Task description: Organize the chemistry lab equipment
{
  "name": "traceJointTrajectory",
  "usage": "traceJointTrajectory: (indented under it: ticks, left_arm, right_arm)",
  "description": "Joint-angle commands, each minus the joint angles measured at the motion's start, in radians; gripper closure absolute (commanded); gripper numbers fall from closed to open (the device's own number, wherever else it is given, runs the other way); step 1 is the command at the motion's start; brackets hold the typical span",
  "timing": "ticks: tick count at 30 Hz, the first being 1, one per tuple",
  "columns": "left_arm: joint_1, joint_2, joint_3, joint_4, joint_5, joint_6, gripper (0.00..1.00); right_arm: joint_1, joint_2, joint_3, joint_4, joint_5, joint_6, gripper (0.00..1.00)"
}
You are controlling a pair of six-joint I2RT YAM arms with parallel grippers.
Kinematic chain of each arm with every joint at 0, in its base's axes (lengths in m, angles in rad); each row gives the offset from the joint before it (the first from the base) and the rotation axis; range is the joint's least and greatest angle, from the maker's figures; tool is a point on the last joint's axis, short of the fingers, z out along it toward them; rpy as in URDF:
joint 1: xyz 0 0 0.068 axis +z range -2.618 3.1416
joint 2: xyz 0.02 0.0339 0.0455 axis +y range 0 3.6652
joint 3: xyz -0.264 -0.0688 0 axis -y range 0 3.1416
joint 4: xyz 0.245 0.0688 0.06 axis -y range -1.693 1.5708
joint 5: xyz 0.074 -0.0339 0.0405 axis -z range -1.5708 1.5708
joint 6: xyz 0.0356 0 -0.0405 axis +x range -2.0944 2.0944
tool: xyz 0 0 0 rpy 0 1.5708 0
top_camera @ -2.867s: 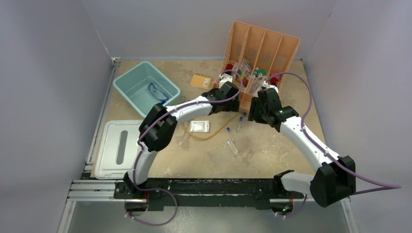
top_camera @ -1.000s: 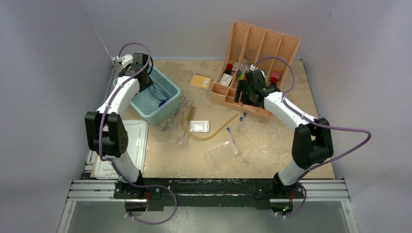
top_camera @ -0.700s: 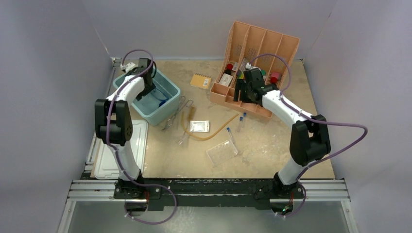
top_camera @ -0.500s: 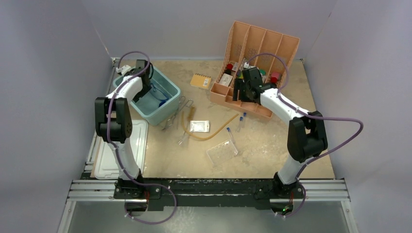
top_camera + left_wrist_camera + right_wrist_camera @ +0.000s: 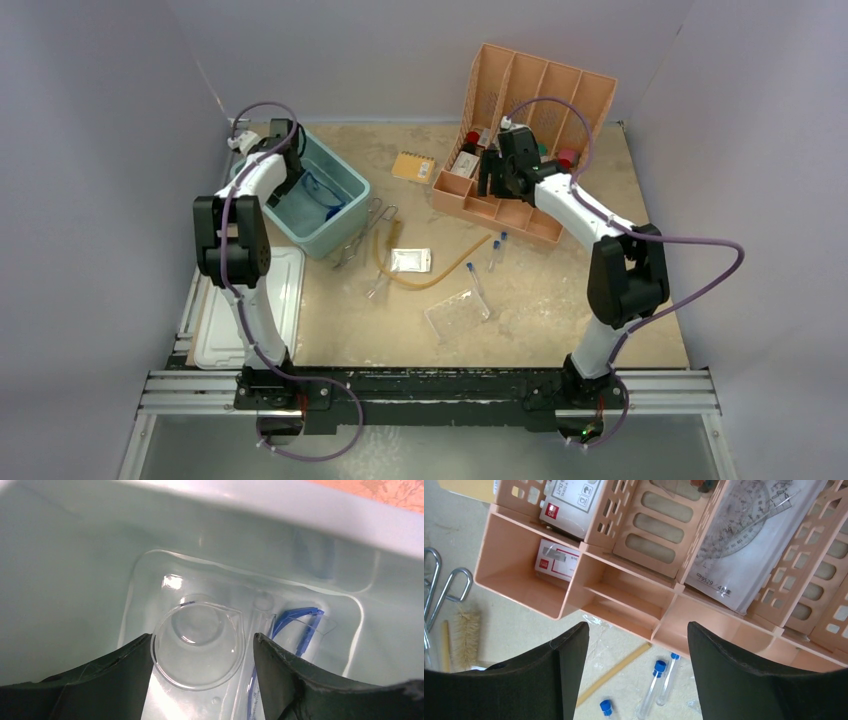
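Observation:
I next lift my left gripper over the bin's side, then down beside the metal tongs' handles, to its right in the top view.
In the left wrist view my left gripper (image 5: 202, 637) is open inside the teal bin (image 5: 70, 570). A clear beaker (image 5: 197, 647) lies on the bin floor between the fingers, with a gap on its right side. Blue-framed goggles (image 5: 300, 625) lie beside it. My right gripper (image 5: 638, 626) hangs open and empty over the front cells of the peach divider (image 5: 519, 580). Below it on the table lie blue-capped test tubes (image 5: 656, 682) and amber tubing (image 5: 616, 670). From above, the clear tube rack (image 5: 455, 315), small clear bag (image 5: 410, 260) and metal tongs (image 5: 360, 232) lie mid-table.
An orange notepad (image 5: 413, 166) lies between the bin (image 5: 345, 215) and the divider (image 5: 530, 100). A white lid (image 5: 250, 300) rests at the table's left edge. A brush (image 5: 464, 635) lies by the tongs' handles (image 5: 444, 587). Grey walls close in on three sides.
The left arm swung from the divider to the bin and shifted toward its far left corner, and its jaws widened. The right arm drew back over the divider.

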Motion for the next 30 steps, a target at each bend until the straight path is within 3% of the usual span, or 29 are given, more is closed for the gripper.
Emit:
traceJointTrajectory:
  ticks: [1,4,10,18,22,25,30]
  left_arm:
    - [0.010,-0.072,0.053,0.018,-0.018,0.001,0.28]
    - [0.008,-0.092,0.070,-0.003,-0.022,0.011,0.22]
    - [-0.006,-0.188,0.094,-0.005,-0.017,0.062,0.21]
    - [-0.119,-0.290,0.304,-0.133,0.202,0.316,0.23]
    - [-0.203,-0.377,0.228,-0.127,0.321,0.407,0.23]
    - [-0.245,-0.439,0.125,-0.094,0.444,0.407,0.29]
    - [-0.399,-0.516,-0.016,-0.050,0.424,0.439,0.40]
  right_arm:
    - [-0.005,0.000,0.056,0.015,0.008,-0.023,0.25]
    - [-0.006,-0.004,0.054,0.016,0.008,-0.025,0.24]
    - [-0.006,-0.039,0.032,0.026,0.002,-0.037,0.24]
    - [-0.002,-0.068,-0.010,0.084,-0.088,-0.028,0.28]
    - [0.023,-0.057,-0.001,0.090,-0.157,0.000,0.31]
    - [0.071,-0.079,-0.018,0.115,-0.163,-0.004,0.32]
    - [0.100,-0.114,-0.075,0.143,-0.163,0.052,0.34]
